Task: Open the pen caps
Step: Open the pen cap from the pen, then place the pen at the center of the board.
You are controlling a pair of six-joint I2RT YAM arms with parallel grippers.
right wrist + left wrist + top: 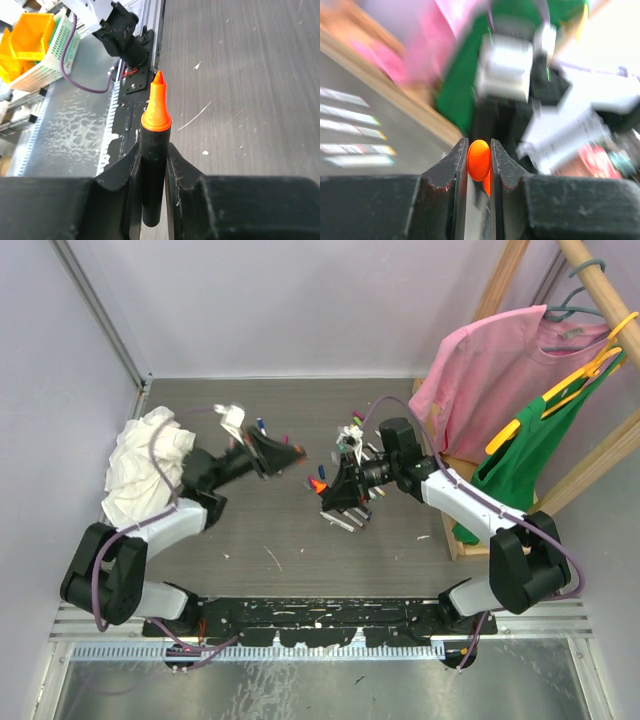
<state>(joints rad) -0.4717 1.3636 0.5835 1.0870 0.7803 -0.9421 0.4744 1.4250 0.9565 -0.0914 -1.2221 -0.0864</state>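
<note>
The robot's right gripper will tilt downward next and lower the pen with the black body onto the clear tabletop beside the white pens to let go of it, because the pen's orange tip is already uncapped.
An orange pen cap (479, 160) sits clamped between the jaws of my left gripper (479, 150), its round end facing the camera. From above, the left gripper (290, 455) hovers over the middle of the table, a short gap from the right one. My right gripper (152, 150) is shut on a dark-barrelled pen (152, 175) whose bare orange tip (156, 107) points away from the jaws, with no cap on it. In the top view the right gripper (326, 486) hangs just right of the left one. More pens (345, 517) lie below it and more coloured caps and pens (355, 433) behind it.
A crumpled white cloth rag (145, 465) lies at the table's left. A wooden rack (590, 280) on the right carries a pink shirt (480, 370) and a green garment (525, 455). Off the table's near edge stand a yellow bin (30, 35) and a white basket (57, 47).
</note>
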